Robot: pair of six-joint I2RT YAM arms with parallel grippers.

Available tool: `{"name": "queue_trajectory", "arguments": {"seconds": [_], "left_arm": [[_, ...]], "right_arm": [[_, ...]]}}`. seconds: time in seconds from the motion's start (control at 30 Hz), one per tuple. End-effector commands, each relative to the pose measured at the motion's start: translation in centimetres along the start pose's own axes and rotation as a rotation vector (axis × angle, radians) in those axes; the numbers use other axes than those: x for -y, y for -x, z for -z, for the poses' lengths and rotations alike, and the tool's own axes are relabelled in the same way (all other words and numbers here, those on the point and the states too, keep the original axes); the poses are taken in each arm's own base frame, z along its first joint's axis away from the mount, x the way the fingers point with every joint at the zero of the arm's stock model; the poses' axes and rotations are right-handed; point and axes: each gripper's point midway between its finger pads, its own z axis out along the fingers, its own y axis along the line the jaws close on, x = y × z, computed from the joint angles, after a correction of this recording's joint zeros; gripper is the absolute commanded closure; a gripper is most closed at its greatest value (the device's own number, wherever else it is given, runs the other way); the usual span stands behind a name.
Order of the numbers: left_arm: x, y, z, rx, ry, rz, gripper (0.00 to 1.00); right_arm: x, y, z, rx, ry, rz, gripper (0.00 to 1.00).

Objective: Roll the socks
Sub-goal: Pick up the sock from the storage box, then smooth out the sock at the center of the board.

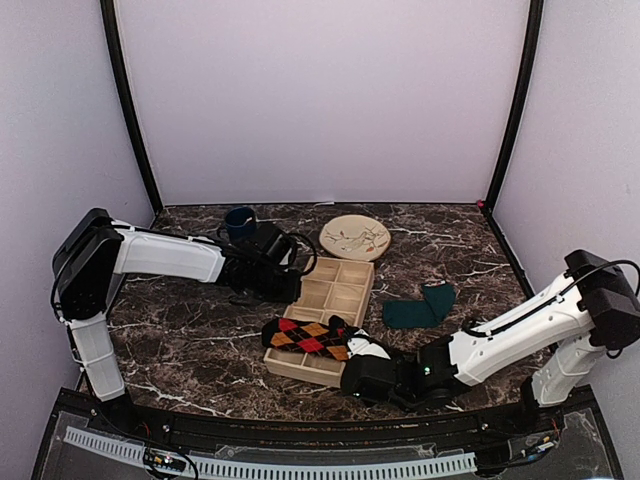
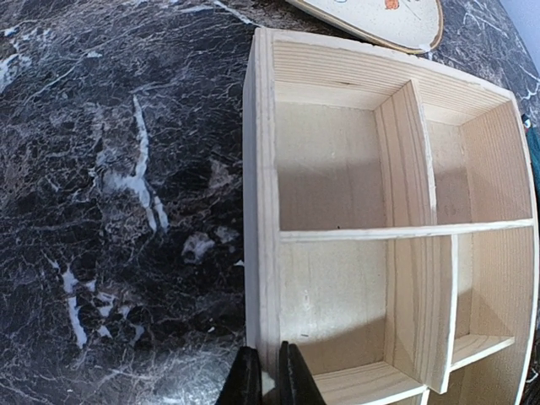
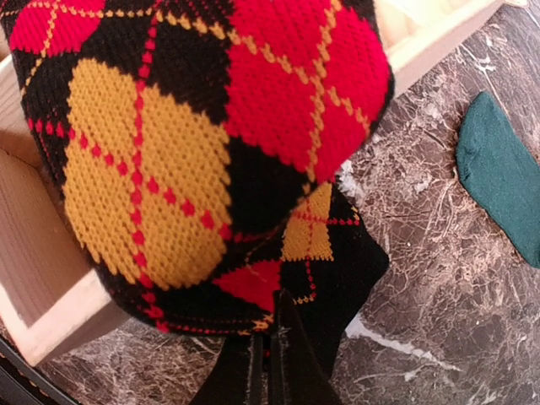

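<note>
My left gripper will next slide the tray (image 1: pixel 345 272) left in the top view onto the bare marble and let it go, because the socks lie across its sections.
The black argyle socks (image 1: pixel 310 338) with red and orange diamonds lie bundled over the near left corner of the wooden tray (image 1: pixel 345 272). In the right wrist view the argyle socks (image 3: pixel 211 126) fill the upper left and middle of the frame. My right gripper (image 3: pixel 270 367) is shut on their lower edge, beside the tray wall (image 3: pixel 34 287). From above, the right gripper (image 1: pixel 347 354) sits at the bundle's near right end. The teal-green socks (image 1: pixel 420 308) lie flat on the marble to the right of the tray, and show as teal-green socks (image 3: pixel 502 177) at the right. My left gripper (image 2: pixel 268 380) is shut on the tray's left wall (image 2: pixel 266 169); the same left gripper (image 1: pixel 294 285) reaches in from the left.
A dark blue mug (image 1: pixel 240 222) stands at the back left, behind my left arm. A round patterned plate (image 1: pixel 355 237) lies just beyond the tray, its rim showing as the plate (image 2: pixel 380 21) in the left wrist view. Purple walls close in the dark marble table (image 1: pixel 180 345).
</note>
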Motion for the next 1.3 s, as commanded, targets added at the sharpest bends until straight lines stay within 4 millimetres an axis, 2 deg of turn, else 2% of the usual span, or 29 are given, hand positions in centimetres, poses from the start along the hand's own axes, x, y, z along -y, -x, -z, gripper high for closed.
{"name": "queue_trajectory", "arguments": {"seconds": [0.0, 0.03, 0.17, 0.3, 0.6, 0.9, 1.07, 1.27], "left_arm": [[-0.9, 1.6, 2.9, 0.065, 0.062, -0.019, 1.0], [-1.3, 1.7, 3.1, 0.072, 0.088, -0.025, 1.0], [-3.5, 2.3, 4.2, 0.098, 0.205, -0.057, 1.0], [-5.7, 2.5, 5.0, 0.113, 0.286, -0.072, 1.0], [-10.7, 2.1, 6.6, 0.123, 0.433, -0.087, 1.0], [-16.4, 2.3, 9.0, 0.133, 0.525, -0.059, 1.0], [-18.5, 2.4, 9.5, 0.116, 0.565, -0.098, 1.0], [-19.9, 2.2, 9.0, 0.064, 0.584, -0.152, 1.0]], "right_arm": [[0.1, 2.0, 0.8, 0.052, 0.005, -0.032, 1.0], [0.1, 1.9, 0.9, 0.051, 0.003, -0.028, 1.0], [0.5, 3.7, 2.6, 0.098, 0.026, -0.068, 1.0], [0.5, 4.3, 3.2, 0.107, 0.029, -0.063, 1.0], [-0.8, 3.8, 1.5, 0.058, 0.011, -0.01, 1.0], [-1.1, 4.8, 0.6, 0.05, -0.01, 0.001, 1.0], [-1.2, 5.0, 0.2, 0.046, -0.015, -0.001, 1.0], [-1.0, 5.0, -0.1, 0.044, -0.019, -0.006, 1.0]]}}
